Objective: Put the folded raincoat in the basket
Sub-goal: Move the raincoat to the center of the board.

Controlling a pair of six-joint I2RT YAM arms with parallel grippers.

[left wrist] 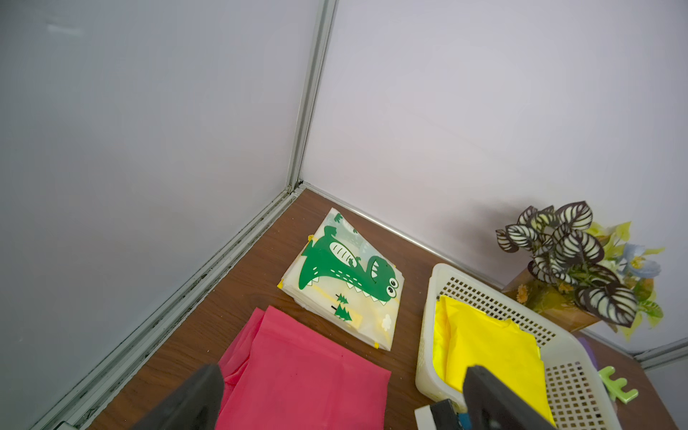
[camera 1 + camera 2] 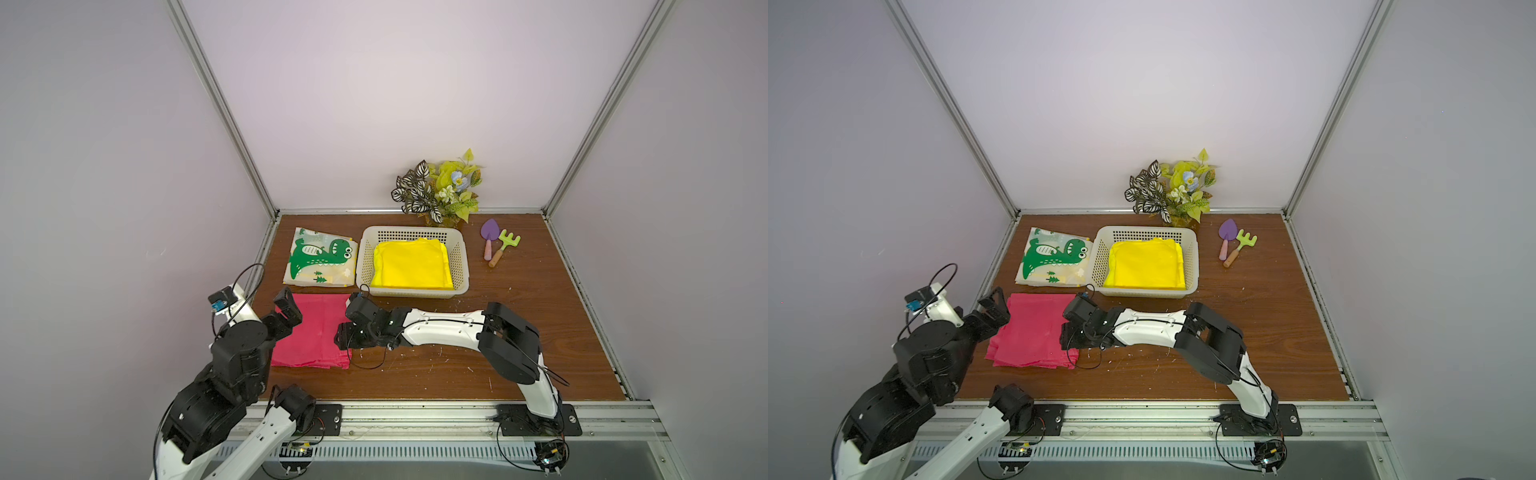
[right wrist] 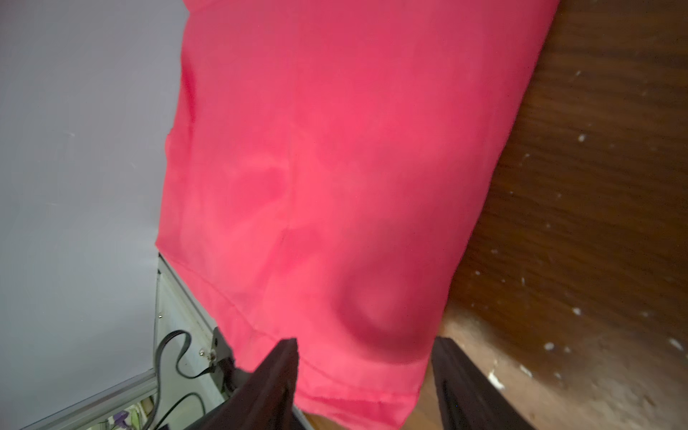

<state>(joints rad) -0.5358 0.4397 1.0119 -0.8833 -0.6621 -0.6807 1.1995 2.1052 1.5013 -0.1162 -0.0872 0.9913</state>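
Note:
The pink hem is still below the spread fingers of my right gripper, so next I will lower that gripper, moving it slightly outward along the raincoat's basket-side edge (image 2: 346,353) (image 3: 417,365), and close it on the edge.
The off-white perforated basket (image 2: 409,228) (image 2: 1191,266) stands at the back middle of the table, with a folded yellow raincoat (image 2: 411,266) (image 1: 491,350) lying inside it. A folded pink raincoat (image 2: 316,332) (image 2: 1034,328) (image 3: 335,149) lies flat on the table in front. My right gripper (image 2: 347,322) (image 3: 366,342) is at its right edge, open, with the pink hem below the spread fingers. At the pink raincoat's left edge my left gripper (image 2: 286,316) (image 1: 342,376) stands wide open and holds nothing.
A folded dinosaur-print raincoat (image 2: 322,257) (image 1: 346,283) lies left of the basket. A potted plant (image 2: 444,187) stands behind the basket, and a toy trowel (image 2: 489,239) and rake (image 2: 503,248) lie to its right. Walls close in the left, back and right sides.

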